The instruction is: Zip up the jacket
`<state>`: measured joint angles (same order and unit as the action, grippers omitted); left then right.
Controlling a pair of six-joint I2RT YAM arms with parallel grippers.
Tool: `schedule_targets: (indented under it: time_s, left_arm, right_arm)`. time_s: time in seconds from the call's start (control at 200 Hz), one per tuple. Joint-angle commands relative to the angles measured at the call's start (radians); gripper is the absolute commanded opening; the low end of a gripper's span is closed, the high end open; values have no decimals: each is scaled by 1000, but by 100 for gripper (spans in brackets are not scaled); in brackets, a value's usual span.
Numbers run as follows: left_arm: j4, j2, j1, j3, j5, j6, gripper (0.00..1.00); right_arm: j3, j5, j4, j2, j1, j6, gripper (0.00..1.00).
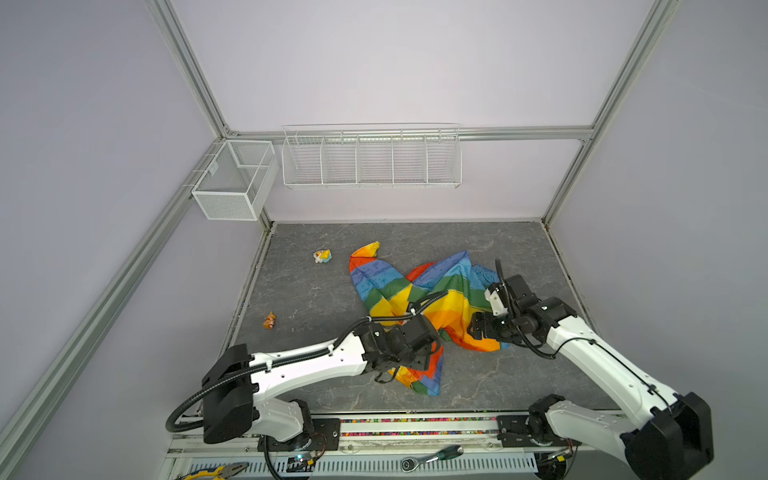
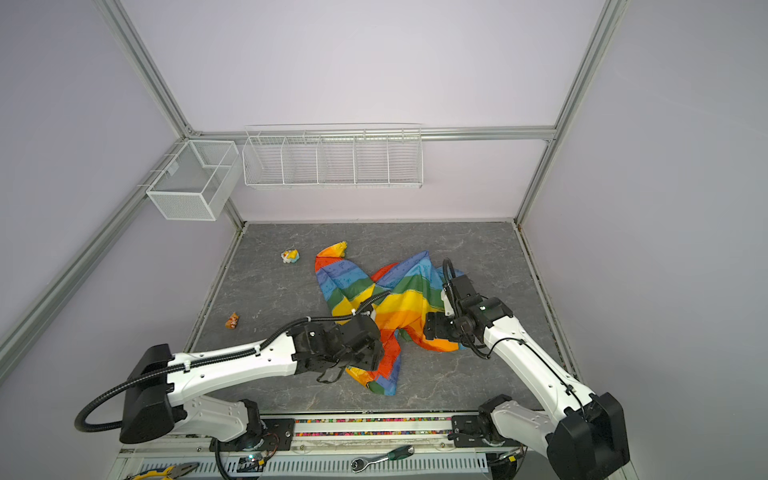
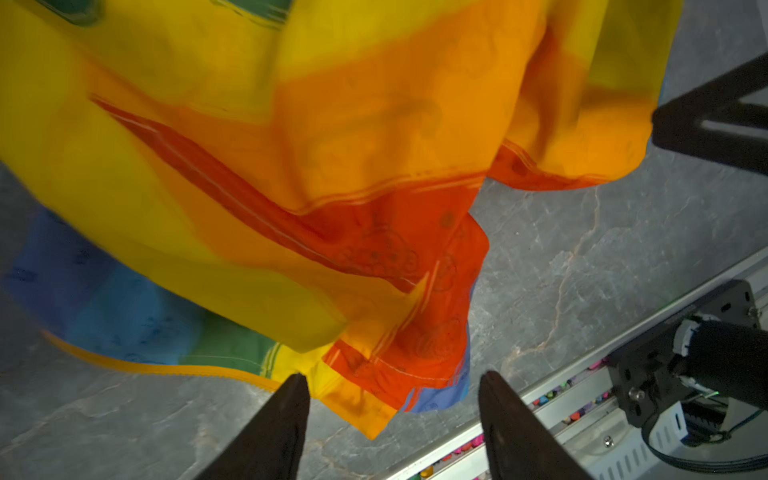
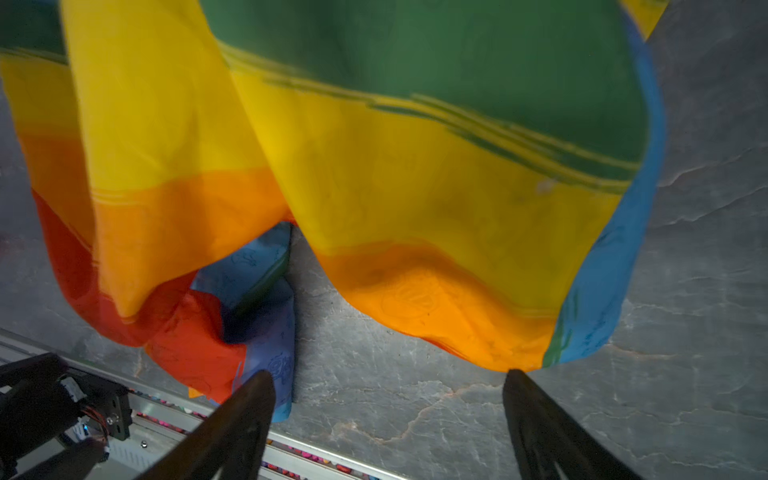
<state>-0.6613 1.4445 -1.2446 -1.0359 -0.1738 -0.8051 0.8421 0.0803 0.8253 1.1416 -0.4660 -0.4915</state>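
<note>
My right gripper moves down next, fingers open, onto the jacket's orange fold (image 1: 478, 344) (image 4: 448, 316) at the jacket's near hem, since that hem lies on the tabletop below its fingers.
The rainbow-striped jacket (image 1: 419, 295) lies crumpled on the grey table in both top views, one sleeve reaching toward the back left. My left gripper (image 3: 392, 386) hovers over the jacket's near red and orange corner (image 3: 374, 374) with its jaws open; that corner lies loose between and below the fingers. The orange-yellow trimmed edge (image 3: 166, 369) runs along the hem beside one finger (image 3: 286, 419). My right gripper (image 4: 386, 380) is open above bare table at the jacket's orange hem (image 4: 449, 316), with nothing between its fingers. In a top view both grippers, left (image 1: 409, 363) and right (image 1: 478, 332), sit at the jacket's near side.
A small yellow and white toy (image 1: 322, 255) and a small orange object (image 1: 269, 320) lie on the table to the left. Two white wire baskets (image 1: 235, 178) (image 1: 372, 156) hang on the back walls. A ratchet (image 1: 432, 457) and pliers (image 1: 216, 471) lie past the front rail.
</note>
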Motion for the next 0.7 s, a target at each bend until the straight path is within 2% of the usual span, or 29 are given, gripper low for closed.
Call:
schedule_targets:
  time_s: [0.0,0.03,0.035,0.045,0.05,0.065,0.26,0.335,0.415,0.51,0.605,0.66,0.695]
  left_arm:
    - [20,87,-19,-44,13,-77,70]
    - [14,105,-22,-52,13,-77,71]
    - [14,108,-24,-54,13,-76,74]
    - [14,113,-25,-55,14,-75,91]
    - [14,115,-26,-56,14,-74,96]
    - [15,121,-28,-58,16,-73,100]
    - [36,206,-28,-70,13,-80,97]
    - [16,254,-28,-99,-9,-89,85]
    - [7,283,-26,-118,-34,-110,69]
    - [-3,286,-12,-125,-53,-118,39]
    - [-28,243,15,-129,-72,-111,18]
    - [-48,200,33,-132,-88,-99,0]
    - [-60,168,43,-134,-99,-88,0]
  right_arm:
    - [-48,-45,-69,30,-27,-58,89]
    - [-57,-53,-81,40,-32,-63,89]
    - [-57,-53,-83,42,-32,-63,89]
    - [-60,-55,-86,46,-33,-64,89]
    - [-61,-55,-88,47,-33,-64,89]
    - [-65,-57,-95,52,-35,-66,89]
    - [-75,-75,-172,140,-46,-69,90]
    - [-77,-83,-197,176,-46,-73,89]
    - [-77,-94,-229,214,-46,-74,83]
    - [-56,-108,-234,253,-46,-73,58]
    - [-22,-116,-215,250,-46,-68,34]
    - [6,-123,-192,229,-46,-61,22]
    - [26,-130,-172,210,-46,-54,17]
